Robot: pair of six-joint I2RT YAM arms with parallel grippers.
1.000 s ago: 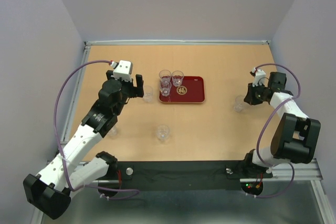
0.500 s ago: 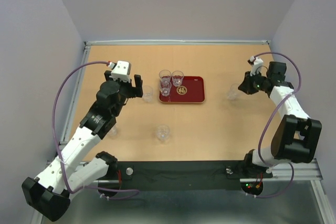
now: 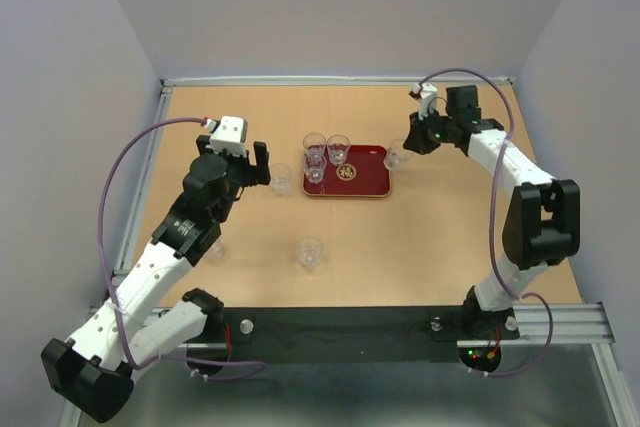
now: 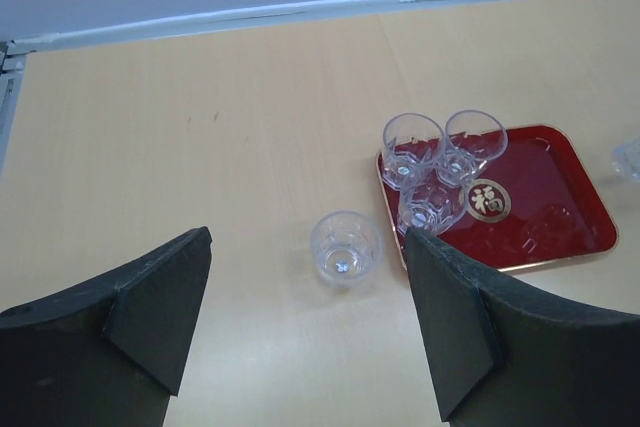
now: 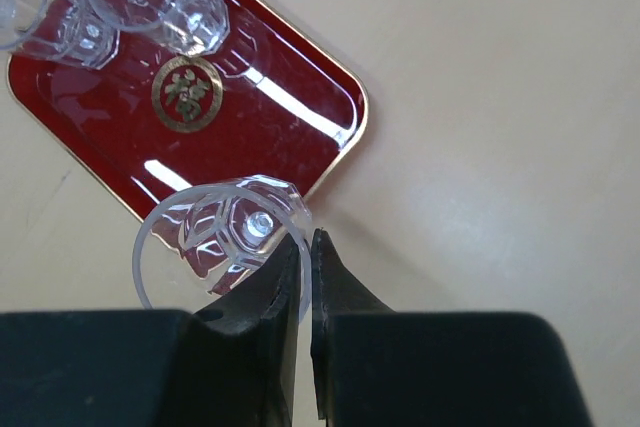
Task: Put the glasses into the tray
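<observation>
My right gripper should move the glass to the left in the top view next and bring it down at the tray's far edge (image 3: 363, 157) (image 5: 272, 77), which is empty beside the standing glasses.
The dark red tray (image 3: 368, 173) lies mid-table with three clear glasses (image 3: 326, 152) standing at its left end. My right gripper (image 3: 408, 147) is shut on the rim of another glass (image 3: 396, 155) and holds it above the tray's right edge. In the right wrist view the gripper (image 5: 306, 242) pinches that glass's wall (image 5: 220, 237) over the tray's corner (image 5: 280, 137). My left gripper (image 3: 262, 162) is open and empty. A loose glass (image 4: 345, 247) stands on the table just ahead of it, left of the tray (image 4: 555, 182).
Another glass (image 3: 311, 252) stands on the table in front of the tray. One more (image 3: 212, 247) is partly hidden by the left arm. The right half of the tray is bare around its gold emblem (image 5: 187, 94).
My right arm has swung left from the table's right side to the tray's right edge, carrying the glass. The left gripper has barely moved.
</observation>
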